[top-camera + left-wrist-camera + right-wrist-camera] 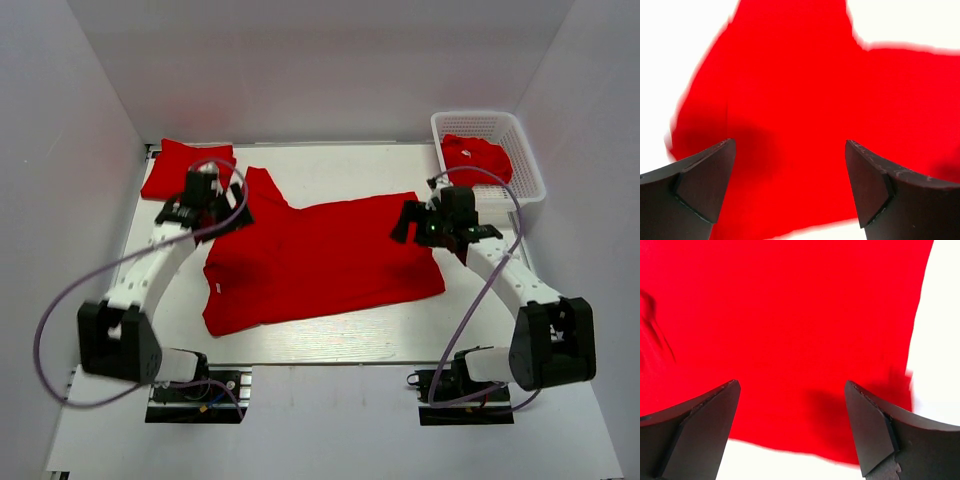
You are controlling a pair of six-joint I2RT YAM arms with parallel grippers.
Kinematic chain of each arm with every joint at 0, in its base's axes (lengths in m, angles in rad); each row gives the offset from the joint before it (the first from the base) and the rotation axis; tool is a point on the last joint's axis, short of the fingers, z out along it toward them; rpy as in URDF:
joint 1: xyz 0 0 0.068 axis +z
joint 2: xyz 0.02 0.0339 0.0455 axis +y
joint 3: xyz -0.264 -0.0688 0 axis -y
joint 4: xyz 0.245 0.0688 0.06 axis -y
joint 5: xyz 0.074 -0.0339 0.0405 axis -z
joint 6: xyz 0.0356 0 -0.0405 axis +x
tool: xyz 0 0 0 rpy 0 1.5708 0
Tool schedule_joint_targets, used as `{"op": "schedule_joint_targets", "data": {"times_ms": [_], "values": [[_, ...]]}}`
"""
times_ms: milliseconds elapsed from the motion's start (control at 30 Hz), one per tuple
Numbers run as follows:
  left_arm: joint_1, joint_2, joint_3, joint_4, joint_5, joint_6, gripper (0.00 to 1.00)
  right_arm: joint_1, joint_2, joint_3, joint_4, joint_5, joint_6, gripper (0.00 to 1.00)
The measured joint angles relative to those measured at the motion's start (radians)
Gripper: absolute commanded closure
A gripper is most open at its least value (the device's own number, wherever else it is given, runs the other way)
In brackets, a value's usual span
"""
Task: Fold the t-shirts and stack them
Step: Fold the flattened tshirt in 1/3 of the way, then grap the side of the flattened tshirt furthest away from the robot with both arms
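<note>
My left gripper will next reach outward and down to close on the sleeve's far end (pixel 258 172), which sticks out from the shirt, outward and below.
One red t-shirt (pixel 320 260) lies spread flat in the middle of the table, a sleeve pointing to the back left. A folded red t-shirt (pixel 180 168) lies at the back left. Another red t-shirt (pixel 475 158) is bunched in the basket. My left gripper (pixel 238 205) is open and empty just above the spread shirt's left sleeve area (pixel 790 90). My right gripper (pixel 405 222) is open and empty above the shirt's right edge (pixel 790 315). In the wrist views each gripper's jaws (pixel 790 150) (pixel 790 390) stand wide apart over red cloth near its edge.
A white plastic mesh basket (pixel 520 165) stands at the back right corner. White walls enclose the table on three sides. Bare white table (pixel 330 340) lies between the shirt and the arm bases.
</note>
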Motion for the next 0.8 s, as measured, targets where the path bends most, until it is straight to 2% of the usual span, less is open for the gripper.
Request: {"op": "schedule_joint_targets", "data": {"times_ms": [200, 300, 500, 567, 800], "values": [[0.008, 0.472, 0.458, 0.065, -0.09, 0.149, 0.0, 0.001, 0.196, 0.226, 0.0, 0.037, -0.06, 0.1], [0.009, 0.701, 0.711, 0.035, -0.129, 0.201, 0.0, 0.001, 0.299, 0.335, -0.027, 0.069, -0.088, 0.1], [0.01, 1.087, 1.173, 0.005, -0.159, 0.276, 0.0, 0.001, 0.411, 0.448, -0.066, 0.107, -0.119, 0.1], [0.01, 1.166, 1.236, 0.032, -0.15, 0.29, 0.0, 0.001, 0.444, 0.477, -0.075, 0.109, -0.124, 0.1], [0.01, 1.204, 1.186, 0.12, -0.163, 0.295, 0.01, 0.001, 0.536, 0.539, -0.105, 0.116, -0.131, 0.1]]}}
